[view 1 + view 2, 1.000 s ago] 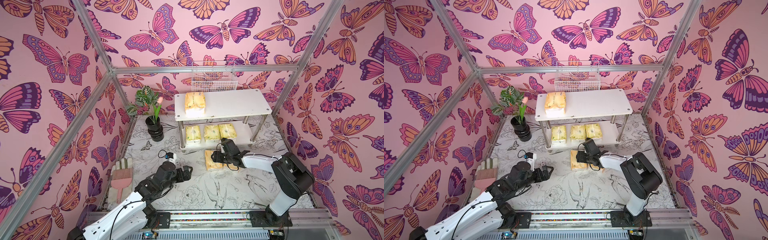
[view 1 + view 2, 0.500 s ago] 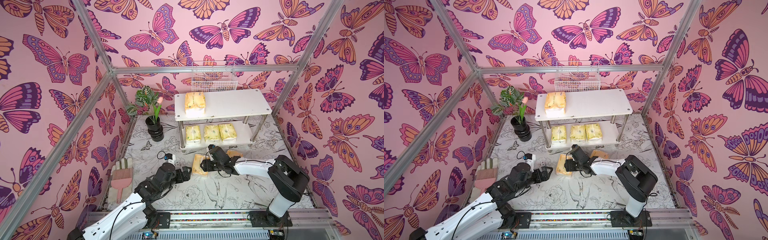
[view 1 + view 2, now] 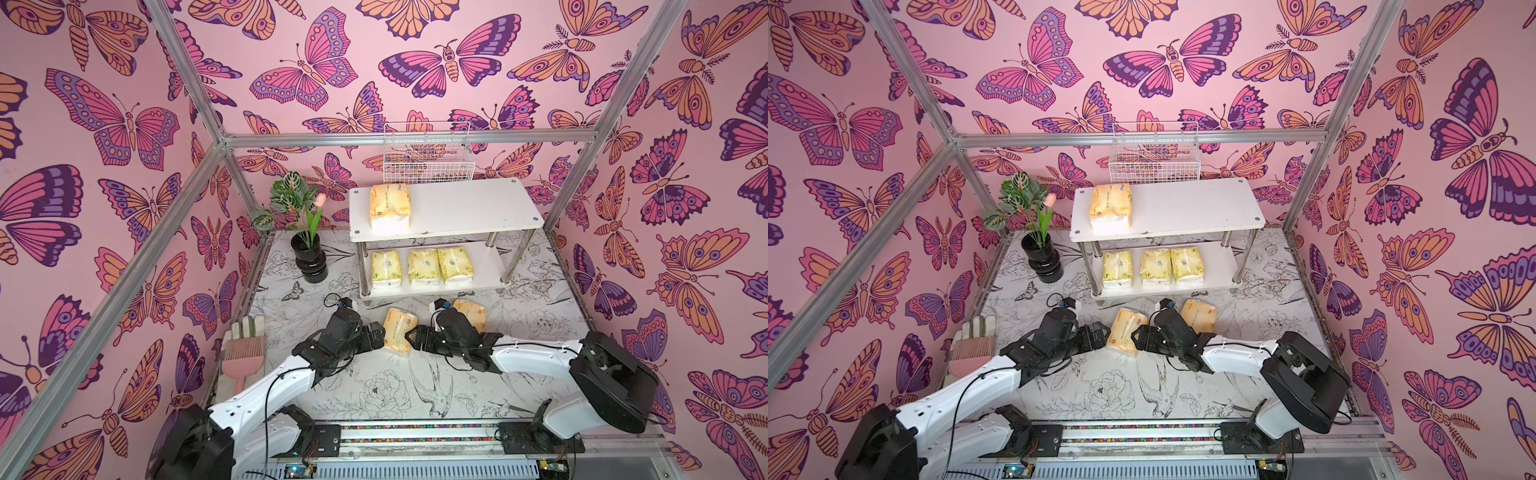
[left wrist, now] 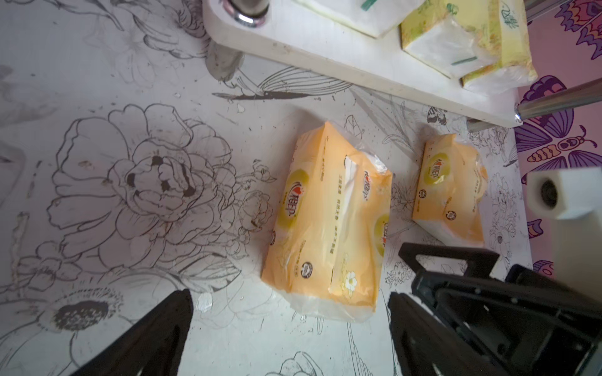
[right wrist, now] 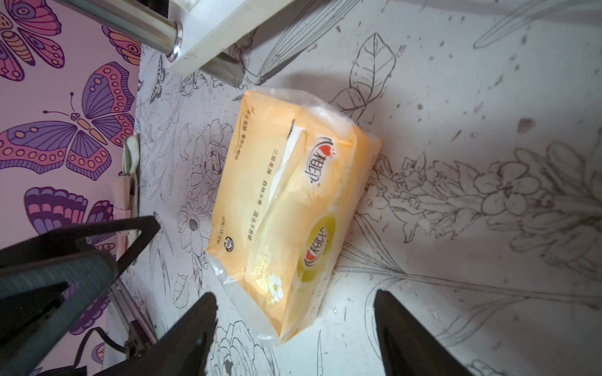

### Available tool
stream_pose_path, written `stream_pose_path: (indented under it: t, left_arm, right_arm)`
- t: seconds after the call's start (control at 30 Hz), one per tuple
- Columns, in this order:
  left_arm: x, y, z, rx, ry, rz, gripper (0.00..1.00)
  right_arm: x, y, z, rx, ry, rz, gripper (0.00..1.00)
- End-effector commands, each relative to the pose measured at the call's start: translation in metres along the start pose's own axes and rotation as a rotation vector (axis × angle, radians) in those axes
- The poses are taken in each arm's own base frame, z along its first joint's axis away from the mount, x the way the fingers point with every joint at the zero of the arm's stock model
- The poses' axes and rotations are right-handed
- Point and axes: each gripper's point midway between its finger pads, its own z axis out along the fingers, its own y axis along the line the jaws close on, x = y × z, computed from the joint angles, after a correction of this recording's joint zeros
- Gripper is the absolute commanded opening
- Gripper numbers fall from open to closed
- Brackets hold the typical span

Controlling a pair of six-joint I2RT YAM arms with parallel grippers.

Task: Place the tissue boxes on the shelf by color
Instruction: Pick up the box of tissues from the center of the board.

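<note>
My right gripper moves down and tilts level toward the pack's long side (image 3: 413, 325) (image 5: 322, 244) with the oval logo next, since the pack lies flat on the table.
An orange-yellow tissue pack (image 3: 399, 334) (image 3: 1124, 334) lies flat on the table in front of the shelf (image 3: 469, 208). My left gripper (image 3: 380, 337) (image 4: 288, 294) is open at its left end, with the pack (image 4: 325, 221) just past its fingertips. My right gripper (image 3: 413, 337) (image 5: 294, 294) is open at its right end. A corner of the pack (image 5: 283, 208) reaches between those fingers without touching them. A second orange-yellow pack (image 3: 471, 316) (image 4: 449, 192) lies behind the right wrist. A third (image 3: 390, 205) rests on the top tier. Three pale yellow-green packs (image 3: 423, 266) line the lower tier.
A potted plant (image 3: 305, 237) stands left of the shelf. A white wire basket (image 3: 428, 153) hangs behind it. A pink brush (image 3: 245, 357) and a striped glove (image 3: 245, 328) lie at the table's left edge. Aluminium frame posts (image 3: 569, 166) mark the corners.
The right gripper brought the orange-yellow pack leftward across the table, uncovering the second pack, and its jaws have widened off it. The left gripper has moved up to the pack's other end.
</note>
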Motion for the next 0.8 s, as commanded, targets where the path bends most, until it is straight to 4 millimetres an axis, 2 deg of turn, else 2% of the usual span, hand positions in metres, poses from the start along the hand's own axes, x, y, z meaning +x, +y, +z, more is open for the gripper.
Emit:
stream_pose_path:
  t: [0.0,0.1,0.17,0.43,0.6,0.77]
  left_arm:
    - [-0.019,-0.023,0.004,0.087,-0.011,0.065,0.99]
    - [-0.021,-0.030,0.015,0.127,0.014,0.076,1.00]
    - [-0.019,-0.034,0.021,0.150,0.035,0.074,1.00]
    - [0.005,-0.026,0.058,0.189,0.169,0.040,0.99]
    - [0.016,-0.032,0.070,0.255,0.210,0.016,1.00]
    - [0.028,-0.029,0.076,0.283,0.230,-0.038,1.00]
  right_arm:
    - [-0.002,0.013,0.004,-0.104,-0.018,0.118,0.80]
    - [0.001,0.011,0.008,-0.131,-0.025,0.160,0.79]
    - [0.006,0.002,0.015,-0.117,-0.015,0.178,0.80]
    - [0.016,-0.014,0.025,-0.096,-0.014,0.235,0.79]
    - [0.022,-0.019,0.030,-0.103,-0.007,0.272,0.79]
    - [0.026,-0.018,0.039,-0.133,0.003,0.305,0.79]
